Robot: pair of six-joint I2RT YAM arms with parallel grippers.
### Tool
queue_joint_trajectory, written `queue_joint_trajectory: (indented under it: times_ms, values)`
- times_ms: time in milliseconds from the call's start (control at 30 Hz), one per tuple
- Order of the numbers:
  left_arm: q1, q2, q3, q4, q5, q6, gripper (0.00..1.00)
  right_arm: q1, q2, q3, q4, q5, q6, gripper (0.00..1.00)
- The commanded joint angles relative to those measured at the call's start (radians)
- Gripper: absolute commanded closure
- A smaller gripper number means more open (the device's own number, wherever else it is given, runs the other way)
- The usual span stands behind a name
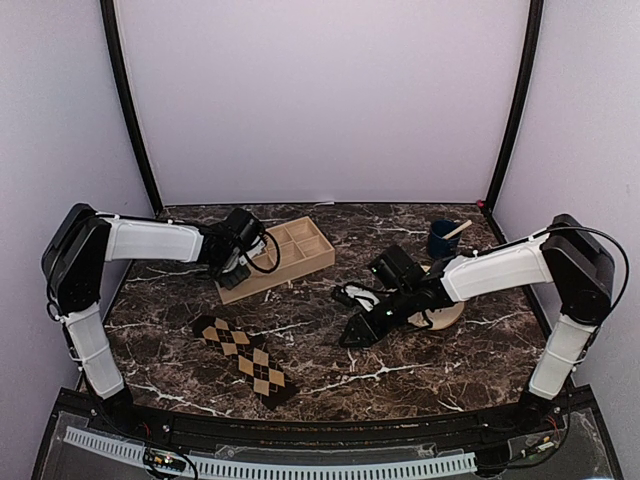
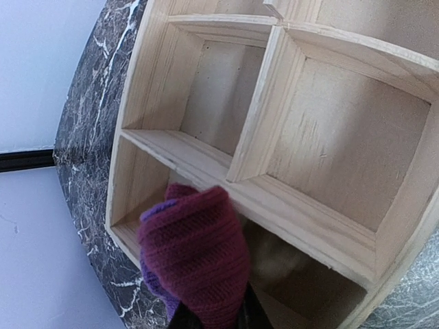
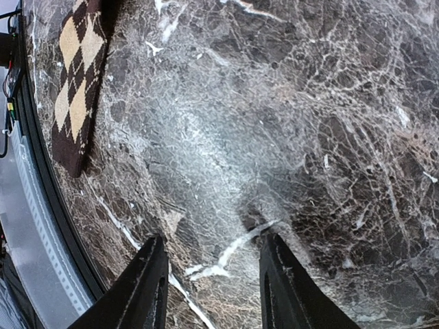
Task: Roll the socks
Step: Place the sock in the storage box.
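I will lower the rolled maroon sock with my left gripper between the wooden sides of the tray's empty near corner section and let it go there.
My left gripper (image 1: 232,268) is shut on a rolled maroon and purple sock (image 2: 195,260). It holds the sock over the near-left compartment of the wooden divided tray (image 2: 264,110); only the finger bases show beneath the roll in the left wrist view. A flat brown and tan argyle sock (image 1: 245,360) lies on the marble table at front left and also shows in the right wrist view (image 3: 75,82). My right gripper (image 1: 358,332) is open and empty just above bare marble at the table's middle, to the right of the argyle sock; it also shows in the right wrist view (image 3: 212,274).
The wooden tray (image 1: 285,262) sits at back left centre. A round wooden dish (image 1: 445,316) is under the right forearm. A blue cup (image 1: 442,240) with a stick stands at back right.
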Motion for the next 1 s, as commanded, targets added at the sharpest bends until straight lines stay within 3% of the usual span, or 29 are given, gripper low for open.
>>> queue_joint_trajectory:
  times_ms: [0, 967]
  values:
    - [-0.004, 0.035, 0.039, -0.087, 0.096, -0.033, 1.0, -0.008, -0.038, -0.015, 0.012, 0.004, 0.01, 0.58]
    - [0.111, 0.078, 0.086, -0.197, 0.428, -0.162, 1.0, -0.006, -0.037, -0.008, 0.006, 0.009, 0.016, 0.58]
